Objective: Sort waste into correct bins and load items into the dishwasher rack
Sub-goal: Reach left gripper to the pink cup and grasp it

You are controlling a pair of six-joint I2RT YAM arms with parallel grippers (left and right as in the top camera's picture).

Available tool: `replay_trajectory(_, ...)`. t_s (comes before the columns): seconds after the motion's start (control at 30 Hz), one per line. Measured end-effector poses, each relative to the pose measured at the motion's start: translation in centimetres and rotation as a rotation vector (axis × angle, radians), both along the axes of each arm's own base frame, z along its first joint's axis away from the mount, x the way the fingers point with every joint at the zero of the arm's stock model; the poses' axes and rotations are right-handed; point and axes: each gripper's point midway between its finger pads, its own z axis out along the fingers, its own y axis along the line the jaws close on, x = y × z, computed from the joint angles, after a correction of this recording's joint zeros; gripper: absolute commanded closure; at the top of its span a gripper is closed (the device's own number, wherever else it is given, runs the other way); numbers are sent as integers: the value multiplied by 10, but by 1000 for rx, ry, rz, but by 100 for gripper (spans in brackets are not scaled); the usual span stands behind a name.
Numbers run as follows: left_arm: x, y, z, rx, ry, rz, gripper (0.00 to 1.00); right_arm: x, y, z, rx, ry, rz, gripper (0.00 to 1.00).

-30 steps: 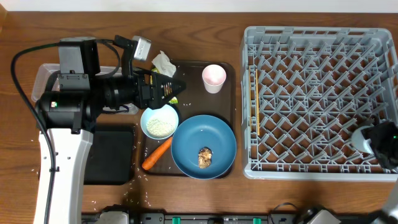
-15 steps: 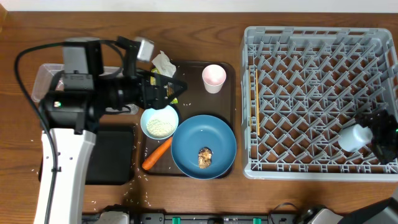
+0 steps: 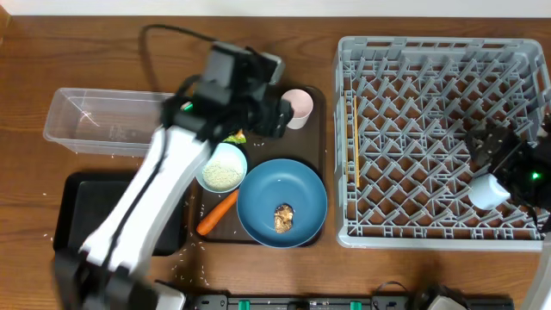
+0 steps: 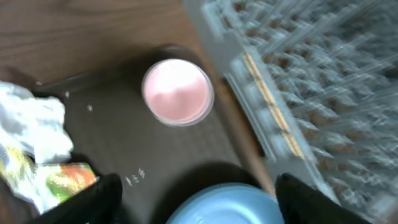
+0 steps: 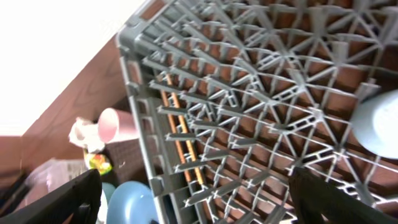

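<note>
Next, the left gripper moves down and outward onto the pink cup point(image 3: 297, 108) to close.
The grey dishwasher rack point(image 3: 443, 142) fills the right. A small light-blue cup point(image 3: 488, 191) stands in it near the right edge and also shows in the right wrist view point(image 5: 379, 124). My right gripper point(image 3: 489, 146) is open and empty just above it. My left gripper point(image 3: 280, 116) is open and empty over the brown tray, beside the pink cup point(image 3: 297, 108) point(image 4: 178, 92). The blue plate point(image 3: 281, 202) holds a brown lump point(image 3: 283, 217). The bowl point(image 3: 221, 167) holds rice. The carrot point(image 3: 217, 213) lies beside it. Crumpled paper point(image 4: 37, 121) and the wrapper point(image 4: 68, 180) lie left of the pink cup.
The clear box point(image 3: 108, 120) stands at the far left with the black tray point(image 3: 77, 215) in front of it. The dark-brown serving tray point(image 3: 314, 146) carries the dishes. Chopsticks point(image 3: 354, 138) lie along the rack's left side. Rice grains dot the table near the black tray.
My right gripper let go of the light-blue cup in the rack and drew back from it. My left arm swung right from over the clear box to the pink cup.
</note>
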Motion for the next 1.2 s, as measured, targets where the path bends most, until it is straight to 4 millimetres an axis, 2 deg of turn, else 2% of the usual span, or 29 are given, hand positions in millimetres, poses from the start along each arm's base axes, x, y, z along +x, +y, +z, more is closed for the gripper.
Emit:
replay_trajectory(0.13,36,-7,-48,45,6,28,22,-4,5,-3,10,22,11,9)
replay_trajectory(0.23,57,-12,-73,54,-11,39,22,-6,6,-6,17,38,11,9)
replay_trajectory(0.4,78,-18,-100,57,-33,50,22,-8,6,-8,17,52,8,9)
replay_trajectory(0.57,83,-18,-132,79,1,55,39,-9,4,-10,8,62,0,8)
replay_trajectory(0.67,79,-17,-153,98,48,56,56,-10,3,-11,0,71,-7,8)
replay_trajectory(0.73,76,-15,-163,113,74,55,71,-11,2,-11,-2,73,-9,8)
replay_trajectory(0.87,74,-14,-166,113,85,61,87,-11,2,-12,-4,75,-11,8)
replay_trajectory(1.1,63,-10,-161,114,136,89,94,-11,1,-12,-8,76,-11,7)
replay_trajectory(1.2,54,-6,-139,110,139,96,94,-11,1,-12,-15,74,-1,8)
